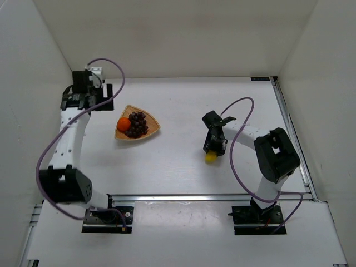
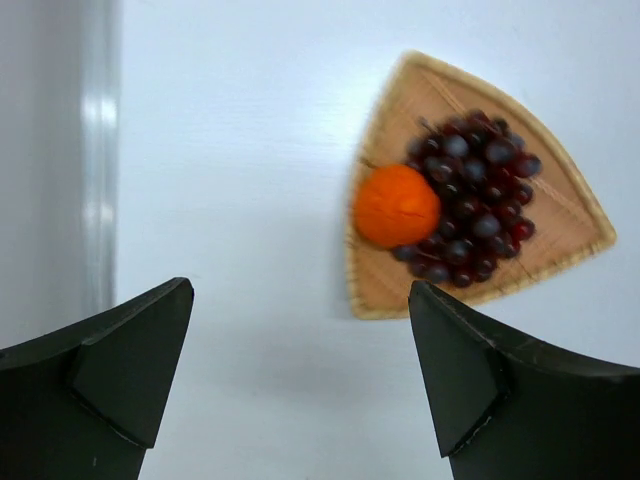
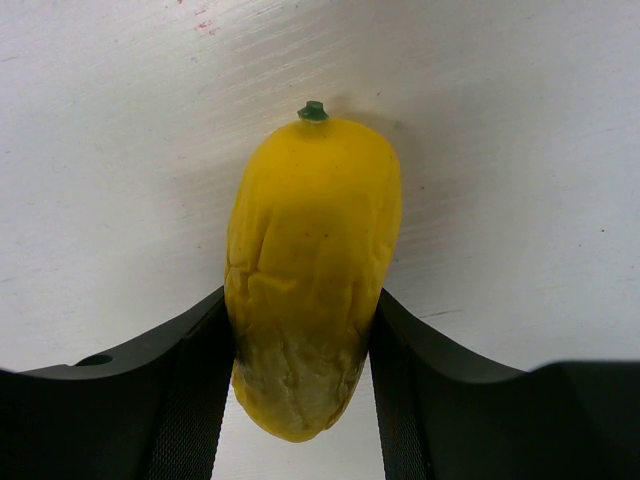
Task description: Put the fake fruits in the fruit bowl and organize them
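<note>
The bowl's corner [image 1: 153,125] beside the grapes is bare, so my right gripper should lift outward and left in the top view and release the yellow fruit there.
The tan woven fruit bowl [image 1: 152,129] sits left of centre on the white table, also in the left wrist view [image 2: 570,215]. In it lie the round orange [image 1: 123,123] [image 2: 397,205] and the dark purple-red grape bunch [image 1: 137,124] [image 2: 475,195]. My right gripper [image 1: 212,150] [image 3: 298,385] is shut on the oblong yellow fruit [image 1: 211,157] [image 3: 312,265], right of centre, low over the table. My left gripper [image 1: 88,83] [image 2: 300,385] is open and empty at the back left, away from the bowl.
White walls enclose the table on the left, back and right. A metal rail [image 1: 289,130] runs along the right edge and another along the front [image 1: 206,197]. Purple cables loop off both arms.
</note>
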You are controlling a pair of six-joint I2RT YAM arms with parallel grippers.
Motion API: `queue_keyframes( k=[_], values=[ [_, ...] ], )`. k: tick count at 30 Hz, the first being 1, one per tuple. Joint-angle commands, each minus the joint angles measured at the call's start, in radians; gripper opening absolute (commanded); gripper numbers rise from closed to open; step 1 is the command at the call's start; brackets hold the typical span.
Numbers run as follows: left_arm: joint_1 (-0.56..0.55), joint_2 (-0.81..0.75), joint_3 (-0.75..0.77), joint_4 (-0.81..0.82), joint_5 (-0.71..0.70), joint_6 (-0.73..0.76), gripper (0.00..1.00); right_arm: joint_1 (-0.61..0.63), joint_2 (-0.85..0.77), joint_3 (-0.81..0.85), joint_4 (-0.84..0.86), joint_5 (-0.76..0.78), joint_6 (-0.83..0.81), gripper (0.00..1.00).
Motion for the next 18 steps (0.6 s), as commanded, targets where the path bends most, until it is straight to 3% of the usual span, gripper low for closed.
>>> queue_keyframes(
  k=[1,7,15,18],
  values=[
    [0.068,-0.121,-0.111,0.041,-0.094,-0.04,1.0,0.009,-0.003,0.053,-0.02,0.01,-0.019,0.04],
    [0.173,-0.209,-0.384,0.05,-0.147,-0.05,1.0,0.083,0.006,0.235,-0.041,-0.004,-0.119,0.0],
    [0.205,-0.227,-0.443,0.05,-0.12,-0.08,1.0,0.161,0.26,0.813,-0.041,-0.143,-0.223,0.0],
    [0.205,-0.227,-0.453,0.05,-0.129,-0.08,1.0,0.161,0.361,0.918,0.006,-0.246,-0.223,0.0]
  ],
)
